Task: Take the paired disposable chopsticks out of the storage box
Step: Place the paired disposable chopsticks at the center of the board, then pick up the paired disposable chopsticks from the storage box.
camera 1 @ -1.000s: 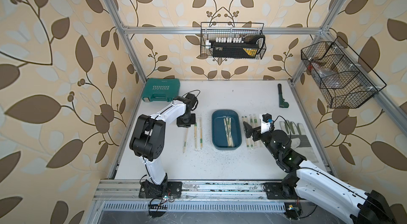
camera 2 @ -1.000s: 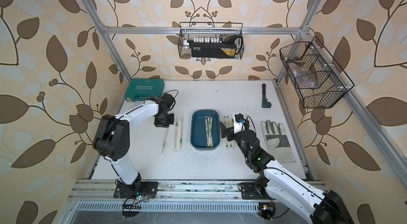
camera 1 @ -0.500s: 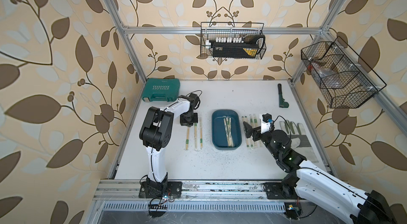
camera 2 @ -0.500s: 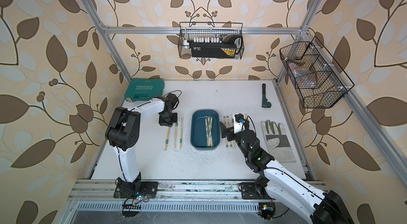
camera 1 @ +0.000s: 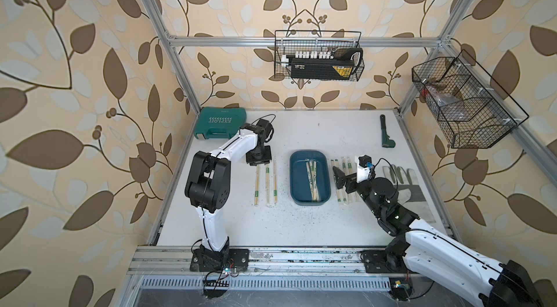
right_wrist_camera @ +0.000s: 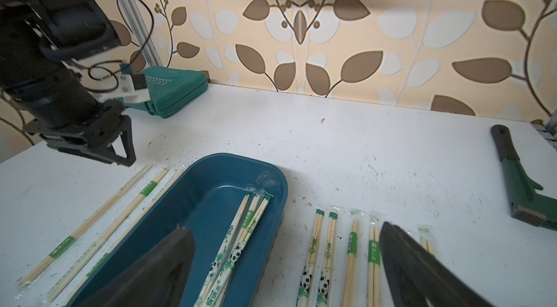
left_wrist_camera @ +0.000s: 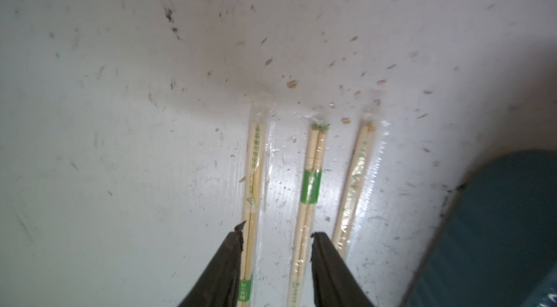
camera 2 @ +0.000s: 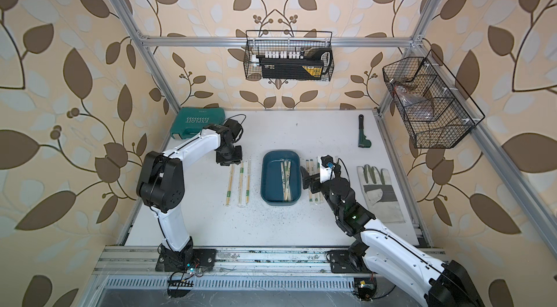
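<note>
The far end of the nearest sleeved pair [camera 1: 308,163] is the outermost in the heap, so the left gripper will next move across to the storage box and go down inside onto that end.
The storage box [camera 1: 298,169] [camera 2: 271,169] [right_wrist_camera: 235,159], a dark teal tray, sits mid-table with a few paired disposable chopsticks [camera 1: 311,179] [camera 2: 285,180] [right_wrist_camera: 241,239] inside. Three sleeved pairs [camera 1: 266,183] [camera 2: 240,183] [left_wrist_camera: 312,182] lie side by side on the table left of it. My left gripper [camera 1: 259,165] [camera 2: 230,164] [left_wrist_camera: 277,233] hangs open just above their far ends, gripping nothing. Several more pairs [camera 1: 346,166] [camera 2: 310,165] [right_wrist_camera: 331,239] lie right of the box. Over these and the box's right rim, my right gripper [camera 1: 342,182] [camera 2: 307,183] [right_wrist_camera: 283,228] stands wide open and empty.
A green tool case [camera 1: 220,123] lies at the back left, just behind the left wrist. A green-and-black tool [camera 1: 385,132] lies at the back right, a work glove [camera 1: 404,182] beside the right arm. Wire baskets [camera 1: 318,55] [camera 1: 461,100] hang on the walls. Dark specks litter the table.
My left gripper's jaws have opened. The leftmost pair, slanted a second ago, now lies straight beside the other two. The left arm's elbow has shifted. The right arm has stayed put.
</note>
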